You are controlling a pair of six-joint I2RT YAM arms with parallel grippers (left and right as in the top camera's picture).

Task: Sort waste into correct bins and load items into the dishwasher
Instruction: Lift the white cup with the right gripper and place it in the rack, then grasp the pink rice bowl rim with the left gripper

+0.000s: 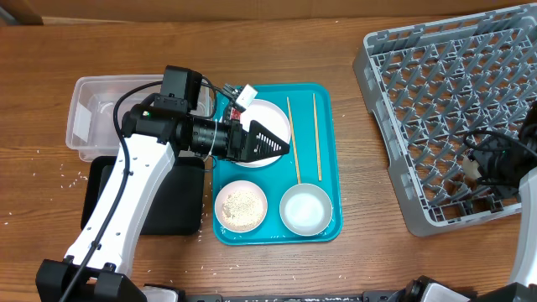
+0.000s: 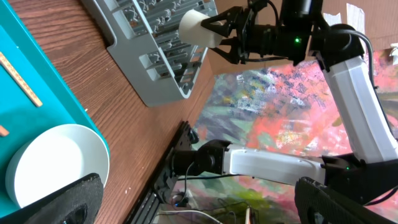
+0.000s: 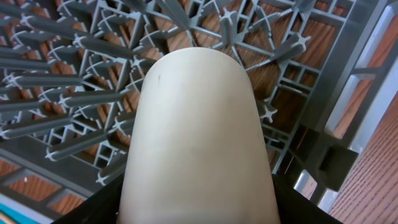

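Observation:
My left gripper will next move back from the plate, tilt downward and lower onto the bowl's rim by the empty bowl, since the bowl still holds rice.
My left gripper hovers open and empty over the round white plate on the teal tray; in the left wrist view its jaws are wide apart. My right gripper is shut on the small white cup just above the grey dish rack; the cup also shows in the left wrist view. A bowl with rice and an empty white bowl sit at the tray's front. Two chopsticks lie side by side beside the plate. A red wrapper peeks out by the plate's left edge.
The teal tray lies mid-table. The clear tub and the black tray are at the left, partly under my left arm. Loose rice grains are scattered on the wood at the far left.

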